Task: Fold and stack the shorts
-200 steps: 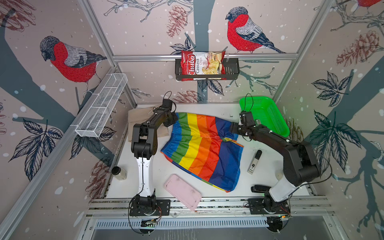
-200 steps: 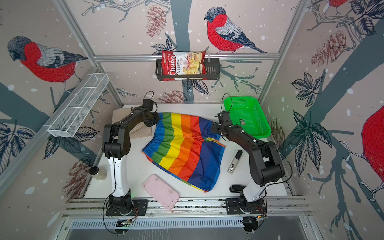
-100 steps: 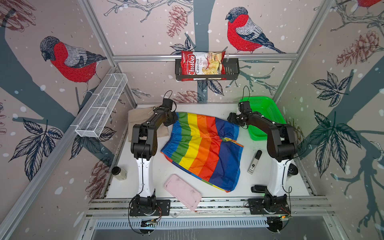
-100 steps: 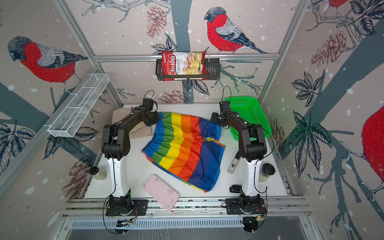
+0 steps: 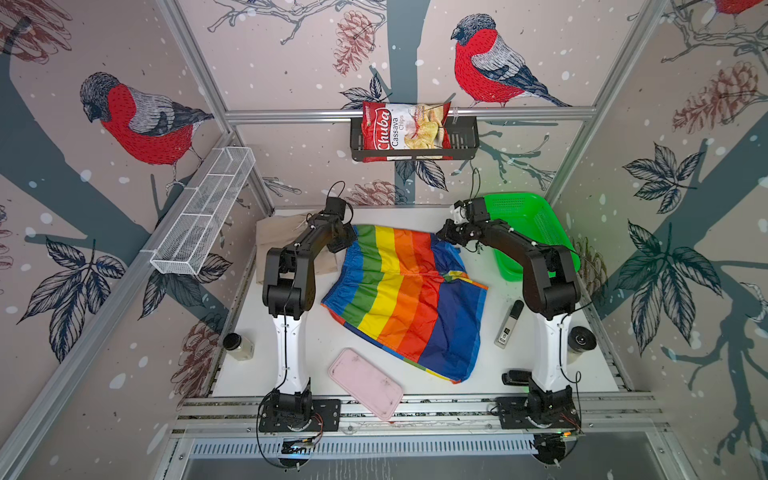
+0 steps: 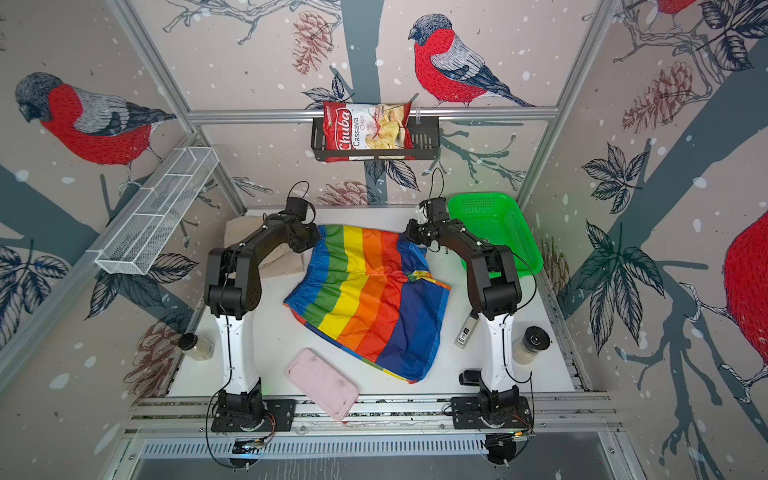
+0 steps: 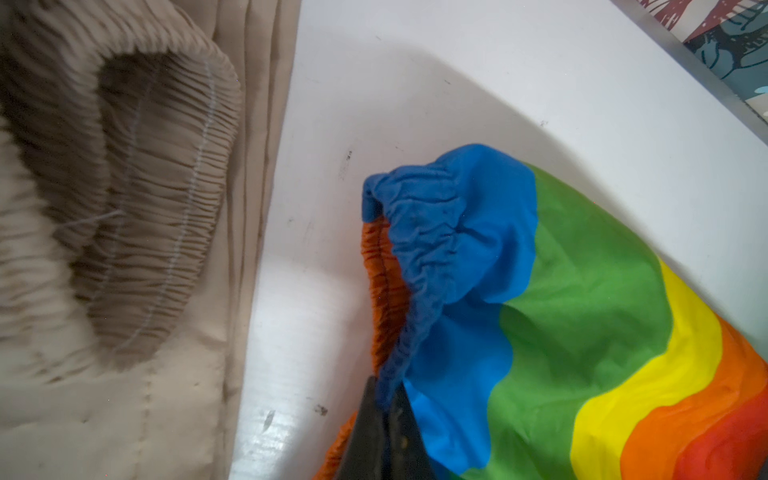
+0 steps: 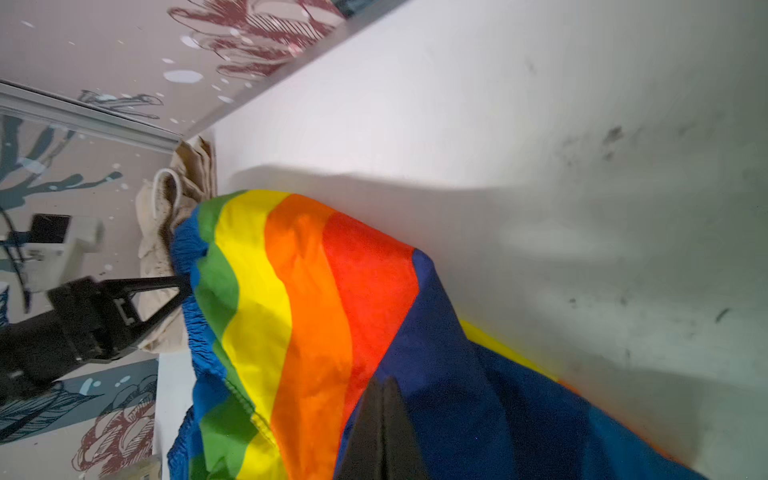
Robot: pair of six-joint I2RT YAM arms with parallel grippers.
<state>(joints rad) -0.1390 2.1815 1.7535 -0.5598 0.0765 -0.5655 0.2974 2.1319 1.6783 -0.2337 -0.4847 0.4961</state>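
The far leg is still unfolded. My right gripper should next pull back toward my base and down over the near leg's dark blue cloth (image 5: pixel 465 297) to let go.
The striped shorts (image 5: pixel 407 299) (image 6: pixel 370 299) lie spread flat mid-table, waistband toward the left side of the table. My left gripper (image 5: pixel 347 241) (image 7: pixel 386 399) is shut on the blue waistband corner at their far left. My right gripper (image 5: pixel 444 237) (image 8: pixel 384 386) is shut on the dark blue cloth of the far leg, which rises to the fingertips. The beige shorts (image 5: pixel 282 232) (image 7: pixel 124 208) lie folded at the back left, partly hidden under the left arm, a little apart from the striped pair.
A green mesh basket (image 5: pixel 536 224) sits at the back right, behind the right arm. A pink tray (image 5: pixel 365 384) overhangs the front edge. A white stick-shaped device (image 5: pixel 509 324), a small black object (image 5: pixel 515 377) and two jars (image 5: pixel 237 345) (image 5: pixel 582 343) stand near the table's sides.
The right arm swung from the shorts' right edge back to the far leg's dark blue cloth, and its jaws closed there. The left arm has stayed put, while the shorts' far leg has been drawn in to the left.
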